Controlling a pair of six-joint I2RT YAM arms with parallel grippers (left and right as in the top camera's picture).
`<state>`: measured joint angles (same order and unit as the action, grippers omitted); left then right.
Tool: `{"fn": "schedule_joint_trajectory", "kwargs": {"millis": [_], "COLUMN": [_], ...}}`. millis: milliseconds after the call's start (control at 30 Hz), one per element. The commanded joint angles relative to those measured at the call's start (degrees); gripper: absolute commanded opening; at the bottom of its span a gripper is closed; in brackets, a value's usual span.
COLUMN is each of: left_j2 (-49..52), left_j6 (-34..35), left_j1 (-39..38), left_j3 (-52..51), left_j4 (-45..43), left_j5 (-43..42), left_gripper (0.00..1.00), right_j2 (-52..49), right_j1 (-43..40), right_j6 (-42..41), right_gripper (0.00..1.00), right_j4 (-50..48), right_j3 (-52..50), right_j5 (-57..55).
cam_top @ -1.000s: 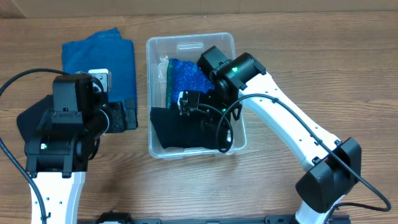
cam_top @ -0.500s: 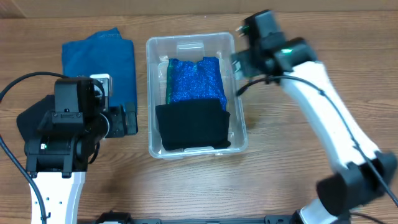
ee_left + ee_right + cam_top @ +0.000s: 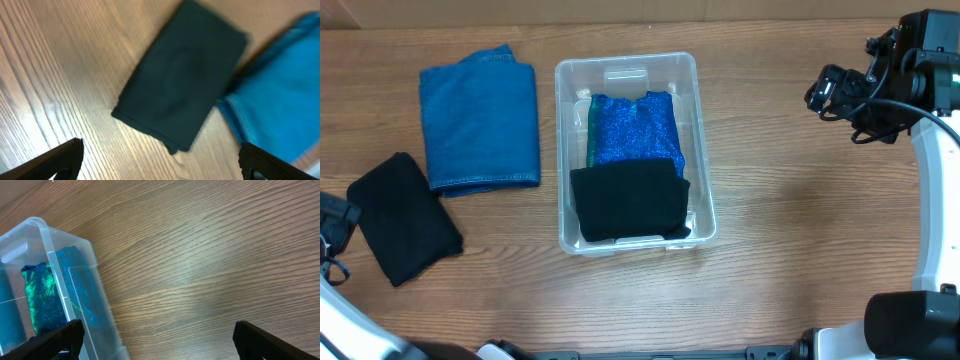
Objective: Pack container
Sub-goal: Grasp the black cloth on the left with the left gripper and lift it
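My left gripper lowers its open fingers next onto the long edge of the second black cloth below, beside bare wood and clear of the blue cloth.
The clear container (image 3: 561,150) stands mid-table. Inside it, a sparkly blue cloth (image 3: 635,128) lies at the far end and a folded black cloth (image 3: 629,203) at the near end. My right gripper (image 3: 825,92) hangs open over bare wood to the container's right; the right wrist view shows its jaws wide (image 3: 157,336) with nothing between them and the container's wall (image 3: 59,260) at the left. My left gripper (image 3: 161,161) is open and empty, above the table beside a loose black cloth (image 3: 180,75). In the overhead view only a bit of that arm (image 3: 332,222) shows at the left edge.
A folded blue cloth (image 3: 480,118) lies left of the container, seen again as the blue cloth (image 3: 280,85) in the left wrist view. The loose black cloth (image 3: 405,218) lies nearer the front left. A green cloth edge (image 3: 590,130) shows beside the sparkly one.
My right gripper opened, left the black cloth in the container, and pulled up and away to the right. My left arm drew back from beside the container to the left edge.
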<state>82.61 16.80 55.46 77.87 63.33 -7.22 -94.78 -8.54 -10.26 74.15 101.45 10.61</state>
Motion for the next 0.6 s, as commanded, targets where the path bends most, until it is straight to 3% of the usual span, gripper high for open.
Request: {"fn": "schedule_joint_trajectory", "kwargs": {"millis": [0,300,433,467,567], "left_j2": [10.80,32.24,36.13,36.70,36.70], "left_j6": [-0.15,-14.03,-14.49,-14.49,-14.47], "left_j1": [1.79,1.01,0.04,-0.13,-0.15], "left_j3": [-0.66,-0.66,-0.66,-0.66,-0.55], "left_j4": [-4.00,-15.43,-16.26,-16.20,-14.47], "left_j5": [-1.44,-15.41,-15.78,-16.33,-22.10], "left_gripper": [1.00,1.00,0.97,0.90,0.17], "right_j2": [0.26,0.26,0.26,0.26,0.26], "right_j1": [0.15,0.15,0.15,0.15,0.17], "right_j6": [-0.22,1.29,1.29,1.29,1.29], "right_gripper": [1.00,1.00,1.00,1.00,1.00], "right_j4": [-0.26,-0.11,0.04,0.17,0.15], "right_j3": [0.11,0.11,0.11,0.11,0.11], "right_j5": [1.05,1.01,1.01,1.03,1.05]}}
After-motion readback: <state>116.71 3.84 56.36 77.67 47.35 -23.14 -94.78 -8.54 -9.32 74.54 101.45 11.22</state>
